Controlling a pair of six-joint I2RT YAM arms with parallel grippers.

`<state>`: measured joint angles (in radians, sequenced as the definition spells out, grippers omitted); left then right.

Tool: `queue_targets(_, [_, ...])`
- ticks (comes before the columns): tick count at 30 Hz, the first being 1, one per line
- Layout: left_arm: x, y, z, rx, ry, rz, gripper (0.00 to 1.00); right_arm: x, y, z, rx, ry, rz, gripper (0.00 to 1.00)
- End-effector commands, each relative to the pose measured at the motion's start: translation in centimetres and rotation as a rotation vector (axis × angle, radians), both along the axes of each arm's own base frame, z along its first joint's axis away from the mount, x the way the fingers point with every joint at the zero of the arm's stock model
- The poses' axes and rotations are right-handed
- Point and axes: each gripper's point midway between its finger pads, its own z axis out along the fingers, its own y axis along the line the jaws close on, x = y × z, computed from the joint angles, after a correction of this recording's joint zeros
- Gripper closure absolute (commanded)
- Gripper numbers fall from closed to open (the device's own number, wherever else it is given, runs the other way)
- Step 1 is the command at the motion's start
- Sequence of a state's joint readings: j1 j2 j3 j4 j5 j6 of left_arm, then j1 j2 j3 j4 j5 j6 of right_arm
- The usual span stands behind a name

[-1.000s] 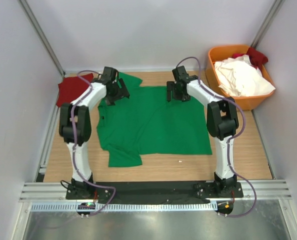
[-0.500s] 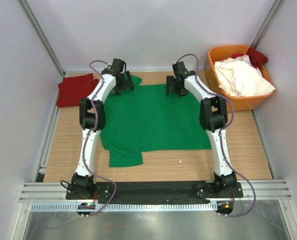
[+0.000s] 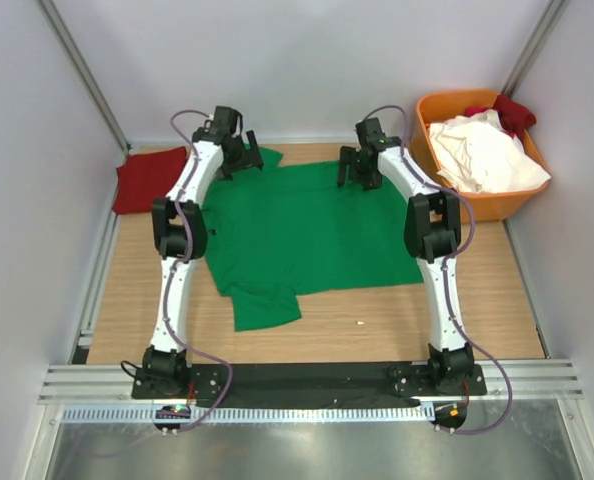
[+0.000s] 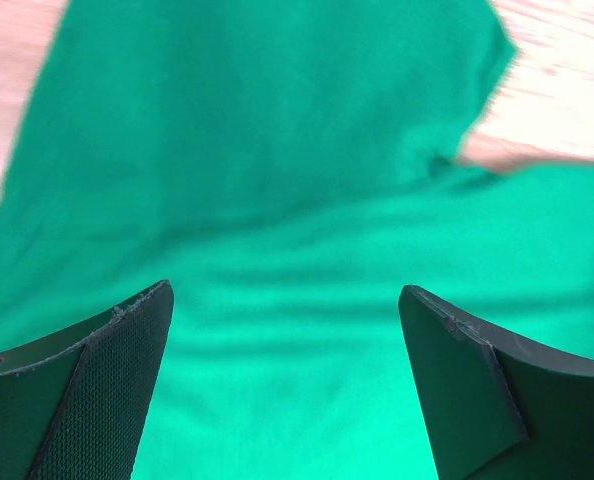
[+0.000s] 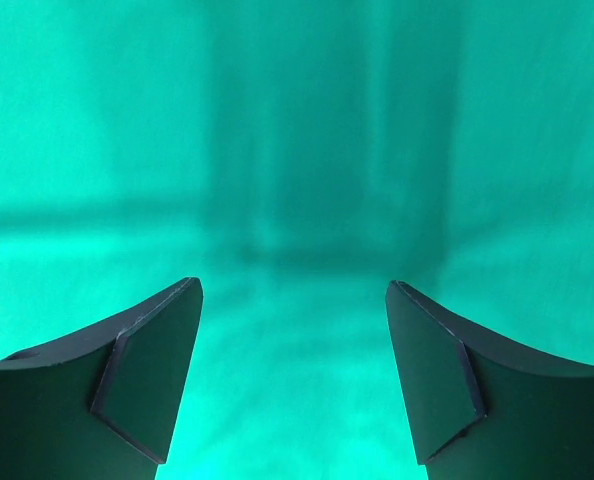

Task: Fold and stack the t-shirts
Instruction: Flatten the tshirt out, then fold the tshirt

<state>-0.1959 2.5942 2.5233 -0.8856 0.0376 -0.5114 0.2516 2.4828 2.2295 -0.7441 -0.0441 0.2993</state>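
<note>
The near sleeve sticks out past the shirt's edge onto the wood, so my left gripper will next go back across the shirt and down to the sleeve's tip.
A bright green t-shirt [image 3: 307, 235] lies spread flat over the wooden table [image 3: 497, 290], one sleeve at the near left. My left gripper [image 3: 239, 160] hovers above the shirt's far left corner, open, with only green cloth [image 4: 277, 250] showing between its fingers. My right gripper [image 3: 359, 172] is over the far edge of the shirt right of centre, open as well, green fabric [image 5: 297, 200] filling its view. A folded dark red t-shirt [image 3: 149, 178] rests at the far left of the table. White [image 3: 482, 155] and red [image 3: 512, 110] t-shirts are heaped in the bin.
An orange plastic bin [image 3: 489, 205] stands at the far right corner. Grey walls close in the table on three sides. Bare wood shows along the near edge and on the right.
Both arms have stretched further toward the back wall. The green shirt has shifted and flattened, its near left sleeve now lying a little further right. The left jaws have spread slightly wider.
</note>
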Motion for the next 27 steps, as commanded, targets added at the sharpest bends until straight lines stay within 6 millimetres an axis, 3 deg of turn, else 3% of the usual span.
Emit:
queue_targets(1, [-2.4, -0.1, 13.4, -0.015, -0.183, -0.018, 0.05, -1.8, 2.8, 10.9, 0.072, -0.157, 0.065, 0.2])
queue_targets(2, [-4.8, 0.3, 11.7, 0.01, -0.101, -0.012, 0.05, -2.7, 3.0, 11.2, 0.065, -0.151, 0.069, 0.2])
queue_targets(3, [-7.0, 0.9, 15.3, 0.017, -0.147, 0.012, 0.05, -3.5, 3.1, 14.3, 0.073, -0.202, 0.077, 0.2])
queue_targets(4, [-9.0, 0.9, 15.9, 0.033, -0.142, 0.028, 0.05, -4.4, 3.3, 15.2, 0.068, -0.214, 0.085, 0.2])
queue_targets(5, [-12.2, 1.3, 12.2, 0.059, -0.04, 0.034, 0.05, -5.9, 3.7, 14.5, 0.045, -0.191, 0.095, 0.2])
queue_targets(6, [-14.9, 1.5, 15.5, 0.027, -0.102, 0.056, 0.06, -7.3, 3.7, 17.5, 0.056, -0.241, 0.098, 0.2])
queue_targets(7, [-17.2, 0.8, 14.9, 0.026, -0.086, 0.047, 0.06, -8.2, 3.8, 18.0, 0.056, -0.253, 0.101, 0.2])
queue_targets(8, [-20.7, 1.4, 11.1, 0.072, 0.006, 0.053, 0.06, -10.3, 3.9, 16.7, 0.047, -0.214, 0.107, 0.2])
queue_targets(9, [-23.3, 1.5, 13.2, 0.046, -0.046, 0.071, 0.07, -11.5, 3.9, 16.7, 0.052, -0.212, 0.109, 0.2])
queue_targets(10, [-26.6, 1.0, 10.0, 0.084, 0.026, 0.042, 0.08, -13.7, 3.3, 16.9, 0.064, -0.222, 0.106, 0.2])
queue_targets(12, [-30.3, 0.6, 9.0, 0.076, 0.053, 0.036, 0.09, -16.0, 3.2, 16.7, 0.088, -0.226, 0.1, 0.19])
queue_targets(13, [-33.4, 0.2, 7.7, 0.076, 0.076, 0.02, 0.09, -18.1, 2.6, 16.4, 0.098, -0.232, 0.098, 0.19])
queue_targets(16, [-37.4, 0.8, 5.1, 0.099, 0.119, 0.044, 0.1, -22.1, 2.2, 15.0, 0.112, -0.215, 0.108, 0.19])
queue_targets(18, [-38.4, 1.3, 4.1, 0.102, 0.118, 0.074, 0.11, -23.6, 1.8, 14.4, 0.123, -0.207, 0.103, 0.19])
queue_targets(19, [-39.3, 1.6, 3.1, 0.102, 0.123, 0.08, 0.12, -24.7, 1.5, 13.1, 0.115, -0.182, 0.102, 0.19])
queue_targets(20, [-39.6, 1.6, 2.8, 0.081, 0.121, 0.118, 0.12, -25.4, 1.3, 13.8, 0.132, -0.202, 0.102, 0.19])
queue_targets(22, [-40.2, 1.5, 1.5, 0.062, 0.117, 0.128, 0.13, -26.8, 1.3, 13.1, 0.145, -0.181, 0.108, 0.19])
queue_targets(27, [-40.5, 1.1, -0.4, 0.007, 0.108, 0.162, 0.2, -28.2, 0.8, 14.1, 0.155, -0.201, 0.103, 0.19])
